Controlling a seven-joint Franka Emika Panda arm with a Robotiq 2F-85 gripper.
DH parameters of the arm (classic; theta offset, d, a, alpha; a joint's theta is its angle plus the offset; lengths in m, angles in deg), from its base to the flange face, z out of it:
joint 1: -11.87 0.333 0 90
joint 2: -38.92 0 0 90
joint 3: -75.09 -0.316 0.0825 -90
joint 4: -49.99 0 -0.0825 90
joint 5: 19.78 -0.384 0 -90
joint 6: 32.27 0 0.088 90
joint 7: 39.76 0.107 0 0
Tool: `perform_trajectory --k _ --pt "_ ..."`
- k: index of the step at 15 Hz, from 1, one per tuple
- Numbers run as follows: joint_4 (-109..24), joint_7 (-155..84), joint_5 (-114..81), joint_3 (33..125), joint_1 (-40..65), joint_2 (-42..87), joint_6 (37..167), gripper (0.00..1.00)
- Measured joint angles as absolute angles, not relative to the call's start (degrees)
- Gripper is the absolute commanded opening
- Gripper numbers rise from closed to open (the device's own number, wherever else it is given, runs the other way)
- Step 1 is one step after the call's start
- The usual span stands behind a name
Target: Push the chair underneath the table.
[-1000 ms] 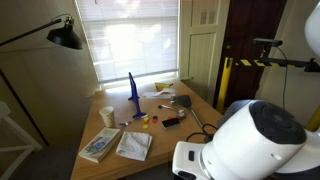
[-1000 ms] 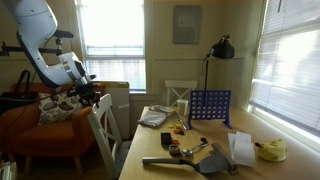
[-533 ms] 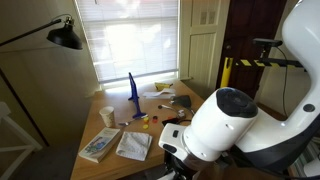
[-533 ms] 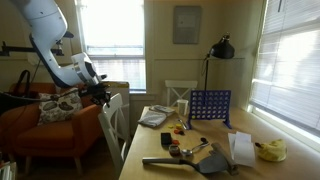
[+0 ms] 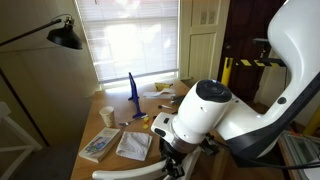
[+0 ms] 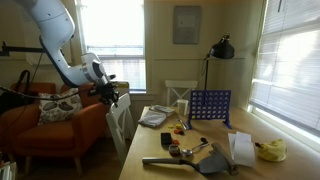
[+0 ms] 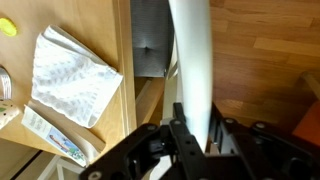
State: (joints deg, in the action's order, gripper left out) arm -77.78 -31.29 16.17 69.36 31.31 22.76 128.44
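Observation:
A gap still shows between the white chair's top bar and the table, so the robot's gripper needs to push the bar outward, closer to the table's edge [image 7: 128,88], and open there.
The white chair [image 6: 122,118] stands at the near side edge of the light-brown table [image 6: 160,138]. Its curved top rail shows in the wrist view [image 7: 190,50] and at the bottom of an exterior view [image 5: 130,172]. My gripper [image 7: 196,135] is shut on that top rail, a finger on each side. It also shows in both exterior views [image 6: 110,92] [image 5: 172,152]. The table [image 5: 120,110] carries papers [image 7: 75,70], a book and small items. In the wrist view the rail runs just beside the table's edge [image 7: 122,45].
An orange sofa [image 6: 50,125] stands behind the arm. A second white chair [image 6: 180,92] is at the table's far end. A blue grid [image 6: 210,105] and a cup stand on the table. A black floor lamp [image 6: 218,48] and a white crossed-bar frame [image 5: 10,140] stand nearby.
The arm has moved toward the table with the chair's top rail in the gripper. The chair has slid closer to the table's edge.

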Motion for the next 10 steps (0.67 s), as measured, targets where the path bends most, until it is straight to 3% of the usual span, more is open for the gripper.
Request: perform_trajectory --k 10 --pt "-76.9 -36.9 10.4 70.1 29.0 22.2 128.3 0.06"
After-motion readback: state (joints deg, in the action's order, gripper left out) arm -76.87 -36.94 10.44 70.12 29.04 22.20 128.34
